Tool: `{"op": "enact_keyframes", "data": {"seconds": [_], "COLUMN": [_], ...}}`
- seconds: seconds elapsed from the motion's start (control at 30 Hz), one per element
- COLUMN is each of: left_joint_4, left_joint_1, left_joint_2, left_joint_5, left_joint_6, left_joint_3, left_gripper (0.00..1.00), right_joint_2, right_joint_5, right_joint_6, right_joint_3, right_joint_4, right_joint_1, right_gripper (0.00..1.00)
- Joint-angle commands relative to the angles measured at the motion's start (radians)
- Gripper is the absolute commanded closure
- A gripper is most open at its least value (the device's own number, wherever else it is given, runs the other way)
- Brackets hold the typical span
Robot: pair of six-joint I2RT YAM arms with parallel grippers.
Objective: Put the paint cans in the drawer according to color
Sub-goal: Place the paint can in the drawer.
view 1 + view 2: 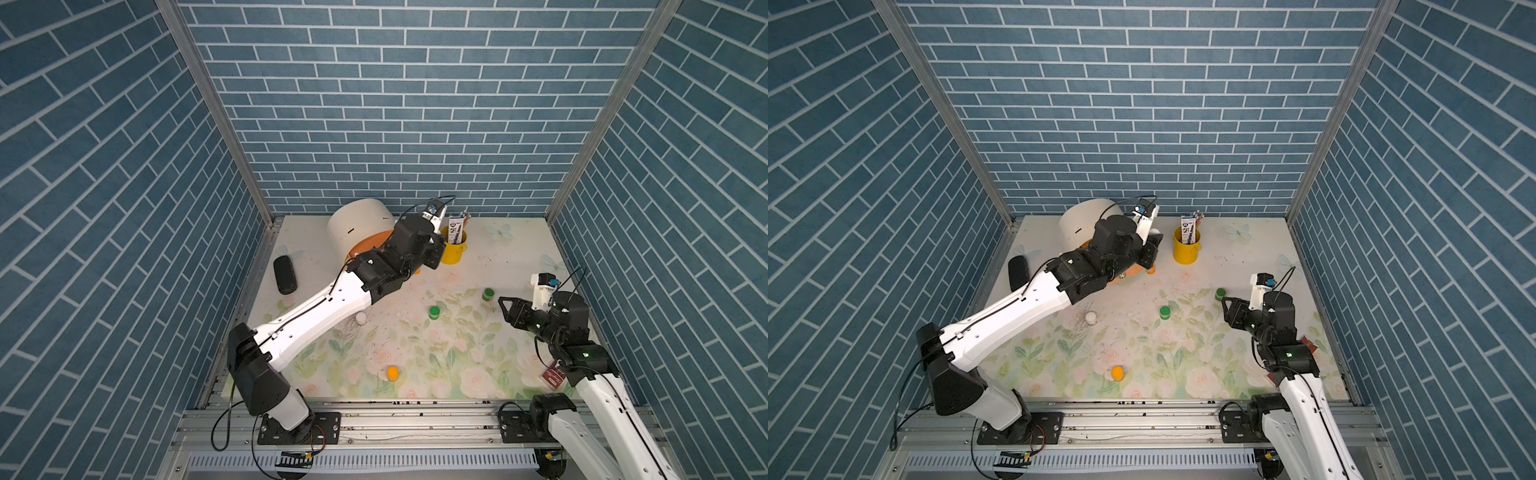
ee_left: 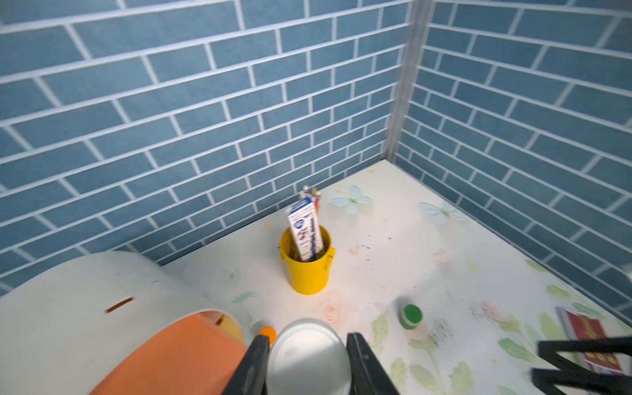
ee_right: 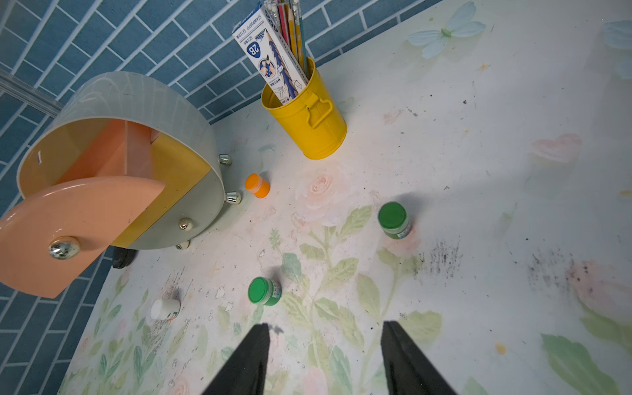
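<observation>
The peach drawer [image 1: 370, 241] is pulled out, so my left gripper should next move toward the cream cabinet, lower the white-lidded can [image 1: 360, 318] into that drawer and let go of it.
The cream arch-topped cabinet [image 1: 361, 224] [image 3: 136, 102] stands at the back left, its peach drawer [image 3: 78, 212] pulled out. Just right of that drawer front my left gripper [image 2: 307, 338] [image 1: 1150, 253] is shut on a white-lidded paint can [image 2: 307, 362]. An orange can [image 3: 257, 185] [image 1: 1151, 269] stands by the cabinet's foot. Two green cans [image 1: 434, 312] [image 1: 488, 294], a white can [image 1: 360, 318] and a second orange can [image 1: 392, 372] stand on the mat. My right gripper [image 3: 325, 328] [image 1: 503, 305] hangs open and empty, just right of the green cans.
A yellow metal bucket [image 1: 453, 249] with a pencil box stands at the back, right of the cabinet. A black case [image 1: 284, 274] lies by the left wall. A red card [image 1: 552, 374] lies under the right arm. Blue brick walls close in three sides.
</observation>
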Motion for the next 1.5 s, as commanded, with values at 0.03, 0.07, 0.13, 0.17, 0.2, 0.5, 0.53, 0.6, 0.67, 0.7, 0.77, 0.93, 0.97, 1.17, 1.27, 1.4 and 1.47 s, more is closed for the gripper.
{"op": "enact_keyframes", "data": {"seconds": [0.03,0.07,0.13,0.17,0.2,0.5,0.53,0.6,0.67,0.7,0.77,0.93,0.97,1.17,1.27,1.4,1.47], "left_joint_4": [-0.081,-0.088,-0.095,-0.095,-0.094,-0.127,-0.125,-0.110,-0.096,-0.091,-0.082,-0.054,-0.049,-0.043,-0.037,-0.034,-0.037], "left_joint_1": [0.065,0.078,0.103,0.118,0.130,0.218,0.226,0.236,0.241,0.242,0.245,0.250,0.251,0.260,0.262,0.267,0.268], "left_joint_2": [0.004,0.004,0.003,0.001,-0.002,0.012,0.012,0.009,0.009,0.008,0.013,0.032,0.036,0.069,0.074,0.084,0.087], "left_joint_5": [-0.068,-0.076,-0.078,-0.075,-0.068,-0.045,-0.038,-0.025,-0.015,-0.013,-0.003,0.028,0.031,0.031,0.030,0.033,0.034], "left_joint_6": [-0.030,-0.034,-0.044,-0.050,-0.055,-0.113,-0.118,-0.121,-0.123,-0.123,-0.122,-0.119,-0.118,-0.123,-0.124,-0.123,-0.123], "left_joint_3": [0.048,0.051,0.051,0.044,0.039,-0.019,-0.032,-0.065,-0.092,-0.101,-0.121,-0.159,-0.165,-0.169,-0.173,-0.172,-0.170], "left_gripper": [0.96,0.96,0.96,0.96,0.96,0.96,0.96,0.96,0.96,0.96,0.96,0.96,0.96,0.96,0.96,0.94,0.88], "right_joint_2": [0.008,0.006,0.002,0.001,0.002,0.045,0.050,0.055,0.061,0.065,0.069,0.075,0.076,0.087,0.090,0.093,0.095], "right_joint_5": [-0.021,-0.018,-0.017,-0.014,-0.004,0.038,0.045,0.053,0.060,0.063,0.070,0.089,0.094,0.116,0.128,0.141,0.146], "right_joint_6": [0.036,0.043,0.051,0.054,0.058,0.052,0.052,0.053,0.053,0.053,0.054,0.058,0.059,0.059,0.059,0.058,0.058], "right_joint_3": [-0.017,-0.021,-0.032,-0.038,-0.041,-0.031,-0.028,-0.024,-0.022,-0.021,-0.018,-0.011,-0.011,0.003,0.007,0.008,0.009], "right_joint_4": [0.048,0.056,0.075,0.087,0.092,0.132,0.135,0.141,0.147,0.149,0.151,0.160,0.162,0.163,0.163,0.163,0.163], "right_joint_1": [0.028,0.038,0.059,0.079,0.100,0.232,0.241,0.256,0.275,0.282,0.298,0.337,0.345,0.380,0.396,0.415,0.421], "right_gripper": [0.43,0.43,0.43,0.43,0.43,0.43,0.43,0.43,0.43,0.43,0.43,0.43,0.43,0.44,0.44,0.44,0.44]}}
